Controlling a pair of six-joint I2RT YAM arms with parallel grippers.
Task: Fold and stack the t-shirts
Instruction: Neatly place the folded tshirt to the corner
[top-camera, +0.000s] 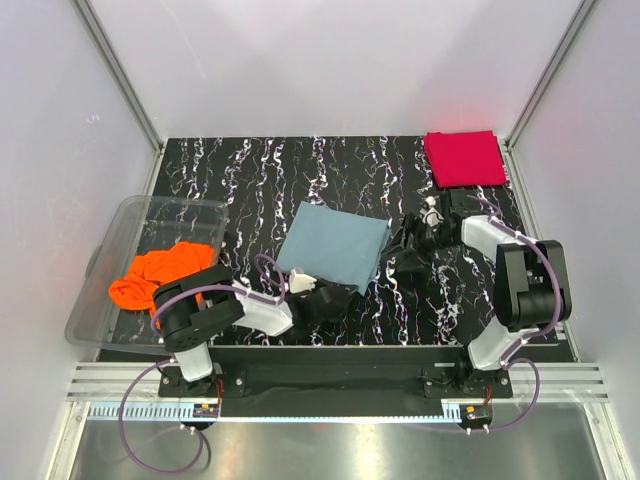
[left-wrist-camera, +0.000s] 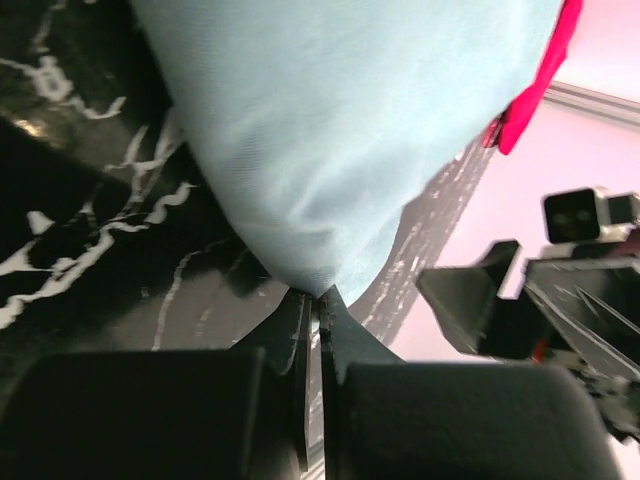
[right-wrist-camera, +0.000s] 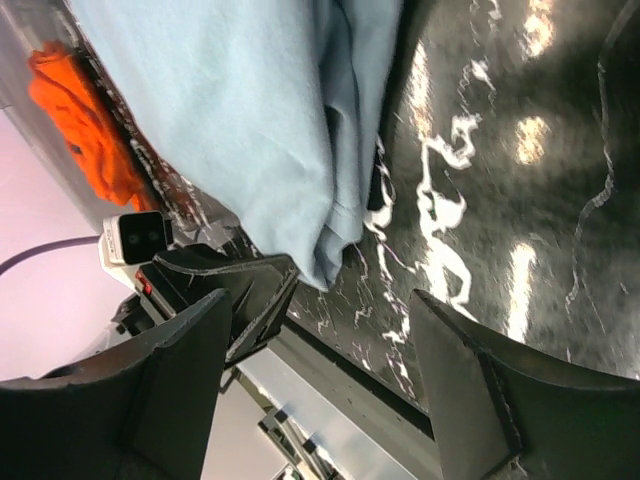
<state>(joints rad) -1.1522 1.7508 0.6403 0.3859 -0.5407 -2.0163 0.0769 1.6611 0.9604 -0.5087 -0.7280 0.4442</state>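
Only bare table lies between my fingers, so I will next move my right gripper to the left in the top view and bring its open fingers around the shirt's folded edge.
A folded grey-blue t-shirt lies in the middle of the black marbled table. My left gripper is at the shirt's near corner, jaws shut on the tip of the cloth. My right gripper stands open just right of the shirt's edge, with only bare table between its fingers. A folded red t-shirt rests at the back right corner. The orange t-shirt lies crumpled in the bin.
A clear plastic bin stands at the left edge of the table. White walls close in the back and both sides. A metal rail runs along the near edge behind the arm bases.
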